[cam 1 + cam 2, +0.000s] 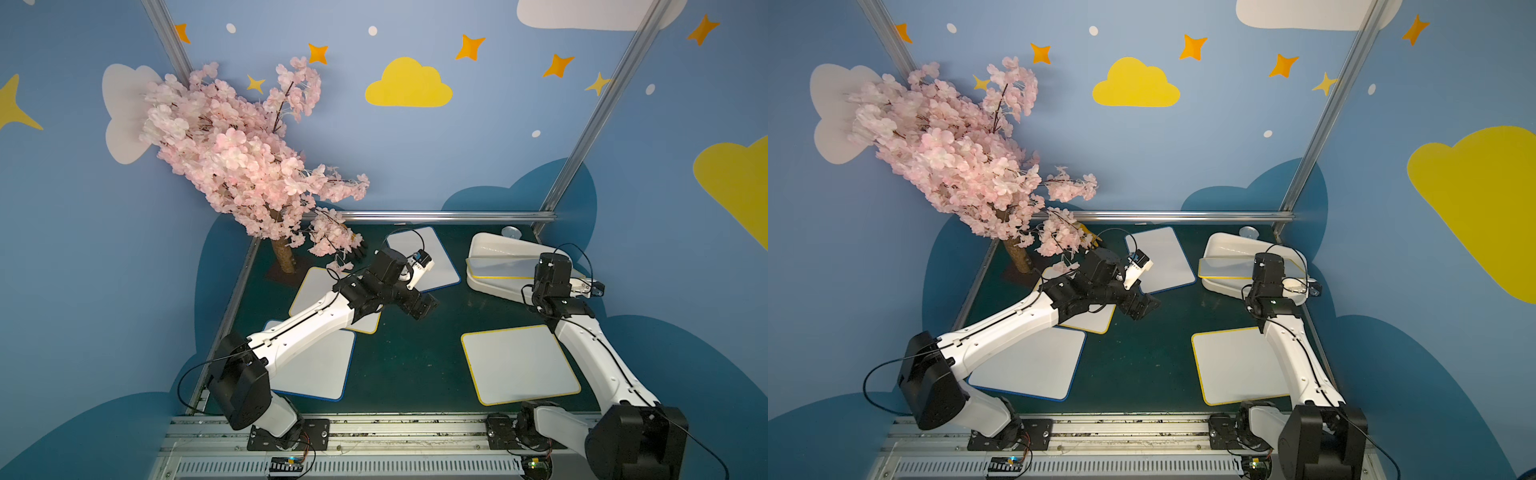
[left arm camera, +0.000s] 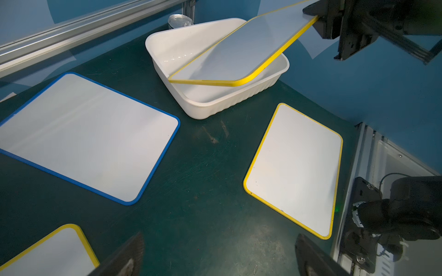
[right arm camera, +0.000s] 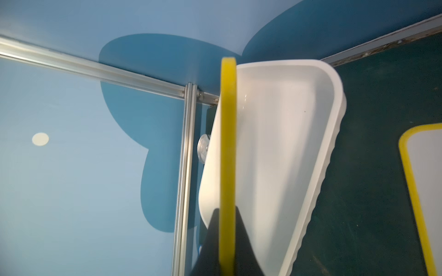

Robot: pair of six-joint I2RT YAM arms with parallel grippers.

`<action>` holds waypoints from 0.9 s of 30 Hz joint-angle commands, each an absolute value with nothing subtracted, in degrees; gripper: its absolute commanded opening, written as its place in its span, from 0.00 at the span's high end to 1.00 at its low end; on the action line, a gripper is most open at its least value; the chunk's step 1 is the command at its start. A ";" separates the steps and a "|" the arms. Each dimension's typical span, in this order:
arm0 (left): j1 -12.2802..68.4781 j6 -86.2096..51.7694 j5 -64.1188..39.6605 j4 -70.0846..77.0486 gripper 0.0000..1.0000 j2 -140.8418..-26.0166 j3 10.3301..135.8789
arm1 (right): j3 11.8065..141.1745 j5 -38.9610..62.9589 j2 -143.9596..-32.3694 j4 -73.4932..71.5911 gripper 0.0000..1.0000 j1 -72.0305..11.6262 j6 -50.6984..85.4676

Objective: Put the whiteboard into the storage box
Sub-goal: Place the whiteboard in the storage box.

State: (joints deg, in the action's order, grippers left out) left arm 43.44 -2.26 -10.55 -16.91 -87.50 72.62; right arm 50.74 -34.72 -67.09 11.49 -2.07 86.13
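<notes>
My right gripper lowers into the open storage box (image 1: 490,249) (image 3: 275,143) next and releases the whiteboard's yellow edge there, since the whiteboard's high end still stands above the box's rim.
The storage box (image 1: 490,249) (image 1: 1221,245) (image 2: 172,45) (image 3: 275,143), a white tub, stands at the far right of the green table. A yellow-rimmed whiteboard (image 1: 498,267) (image 1: 1225,268) (image 2: 239,55) slants over its opening. The low end is down at the box's rim and the high end is pinched by my right gripper (image 3: 227,215) (image 2: 318,19), which is shut on the yellow edge (image 3: 228,143). My left gripper (image 2: 218,241) (image 1: 424,307) (image 1: 1142,307) hangs open and empty over mid-table, left of the box.
Several other whiteboards lie flat on the table: blue-rimmed ones (image 1: 432,257) (image 1: 316,365) and yellow-rimmed ones (image 1: 519,363) (image 1: 316,286). A small silver can (image 1: 511,232) stands behind the box. A pink blossom tree (image 1: 249,166) fills the far left corner. Metal rails border the table.
</notes>
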 commanded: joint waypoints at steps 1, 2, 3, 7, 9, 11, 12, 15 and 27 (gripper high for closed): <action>43.23 -1.27 -10.28 -14.94 0.00 -86.43 72.25 | 54.46 -42.09 -68.45 10.99 1.00 -1.91 89.36; 43.31 -1.40 -10.46 -14.94 0.00 -86.59 72.31 | 54.86 -42.96 -69.08 12.30 1.00 -1.96 89.36; 43.32 -1.58 -10.54 -14.94 0.00 -86.72 72.29 | 55.18 -43.82 -69.54 13.52 1.00 -1.99 99.42; 43.21 -2.02 -10.78 -14.94 0.00 -87.10 72.41 | 56.10 -45.52 -72.01 13.88 1.00 -1.85 103.22; 43.19 -2.35 -11.13 -14.83 0.00 -87.36 72.40 | 57.02 -45.34 -74.12 14.56 1.00 -1.64 105.42; 43.17 -2.78 -11.55 -14.69 0.00 -87.63 72.51 | 57.60 -44.64 -75.69 14.57 1.00 -1.58 106.62; 43.07 -3.05 -11.75 -14.58 0.00 -87.88 72.51 | 57.82 -44.40 -76.39 14.27 1.00 -1.56 106.84; 42.70 -3.67 -12.40 -14.52 0.00 -88.41 72.61 | 58.74 -44.04 -78.70 13.60 1.00 -1.44 107.56; 41.43 -5.20 -12.96 -14.07 0.00 -89.45 72.60 | 60.49 -40.85 -87.80 8.65 1.00 -0.24 107.68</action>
State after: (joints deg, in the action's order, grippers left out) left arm 42.09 -4.34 -11.86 -14.98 -88.68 72.31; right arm 57.93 -40.62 -87.53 13.85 -0.58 106.10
